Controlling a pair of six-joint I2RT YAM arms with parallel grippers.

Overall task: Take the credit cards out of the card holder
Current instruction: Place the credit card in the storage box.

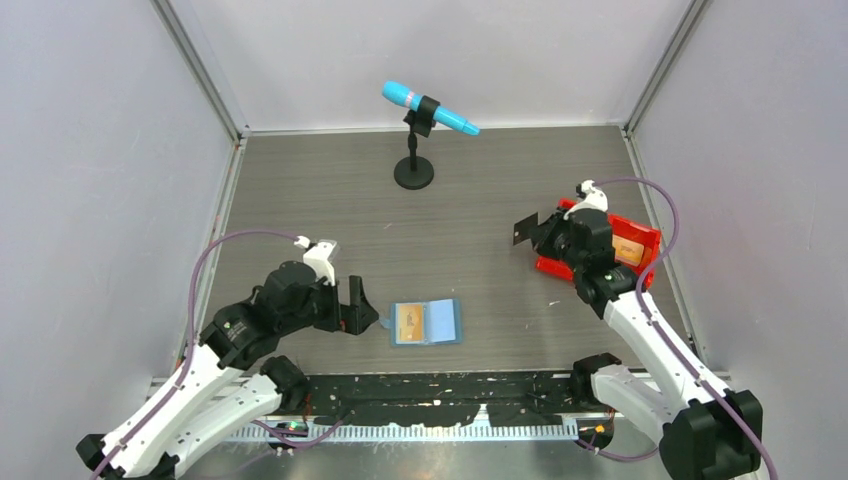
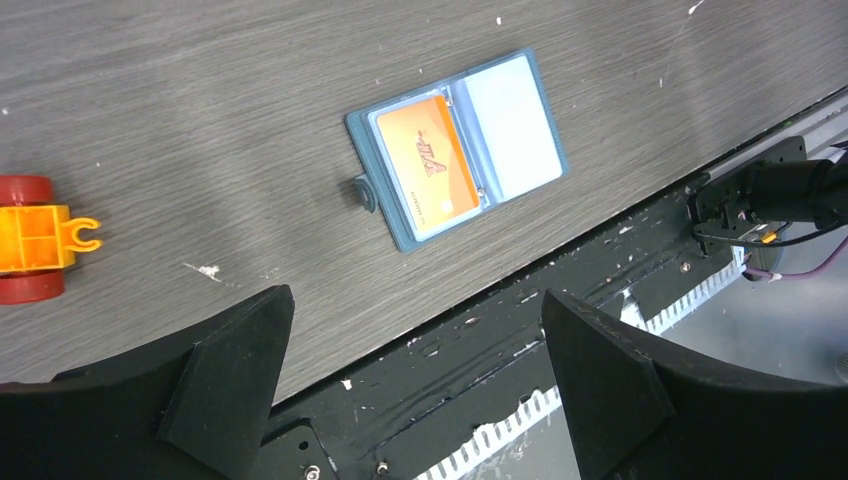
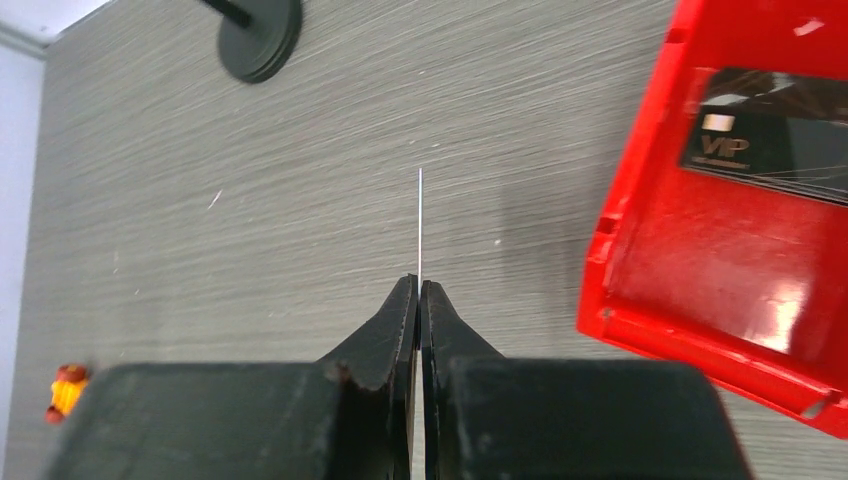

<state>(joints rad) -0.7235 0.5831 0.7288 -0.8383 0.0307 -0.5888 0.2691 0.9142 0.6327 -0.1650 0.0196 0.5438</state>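
My right gripper moves right in the top view next, then down over the bin's black VIP card (image 3: 768,142) to release, since the held card is dark too.
The teal-blue card holder (image 1: 427,322) lies open on the table and also shows in the left wrist view (image 2: 460,150). An orange-gold credit card (image 2: 430,165) sits in its left pocket; the right pocket looks pale blue. My left gripper (image 1: 366,318) (image 2: 415,295) is open and empty, just left of the holder over the table's near edge. My right gripper (image 1: 545,235) (image 3: 418,282) is shut on a thin dark card (image 1: 524,228), seen edge-on in the right wrist view (image 3: 420,225), held above the table just left of the red bin.
The red plastic bin (image 1: 645,237) (image 3: 640,290) stands at the right with a black VIP card (image 3: 765,135) in it. A blue microphone (image 1: 428,107) on a black stand is at the back centre. A small orange and red toy (image 2: 35,240) lies left of the holder.
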